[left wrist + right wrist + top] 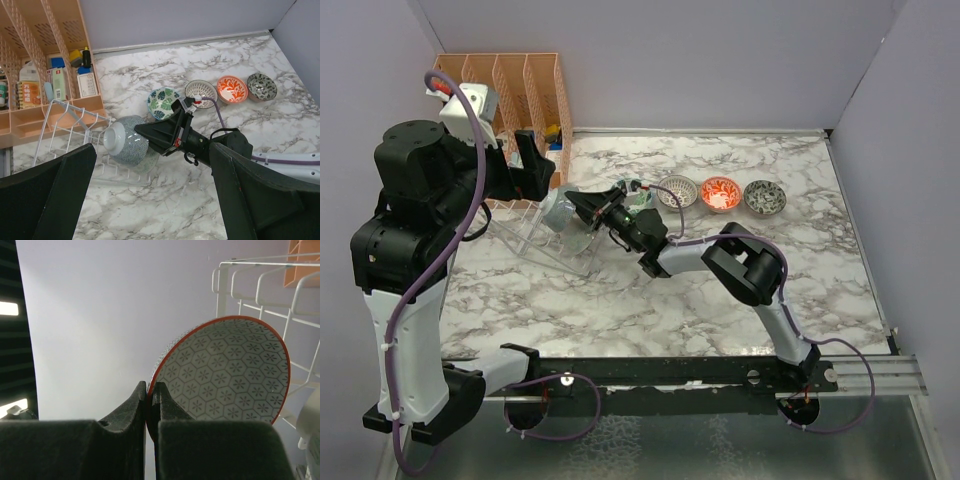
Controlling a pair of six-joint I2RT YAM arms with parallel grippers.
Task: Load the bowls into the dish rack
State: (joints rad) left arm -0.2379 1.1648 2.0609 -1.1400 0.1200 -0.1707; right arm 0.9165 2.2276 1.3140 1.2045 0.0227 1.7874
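Observation:
My right gripper holds the bowl, which still hangs high. It next needs to lower the bowl into the rack slot [564,232] beside the racked bowl and let go of the bowl's red rim.
My right gripper [582,206] is shut on the rim of a blue-grey patterned bowl [558,210] with a red rim [225,372]. It holds the bowl on edge over the dish rack [535,245], whose white prongs [260,287] stand right beside it. The held bowl [125,141] and right gripper [152,134] also show in the left wrist view, above the rack [55,112]. A teal-green bowl [163,103], a pale grey-white bowl [677,192], a red-orange bowl [720,193] and a grey speckled bowl [764,197] sit in a row on the table. My left gripper [530,165] is open and empty, high above the rack.
A tall orange perforated organizer [510,85] with small items in its slots stands at the back left, just behind the rack. Purple walls close the table at the back and on both sides. The right arm's forearm [700,255] stretches across the middle.

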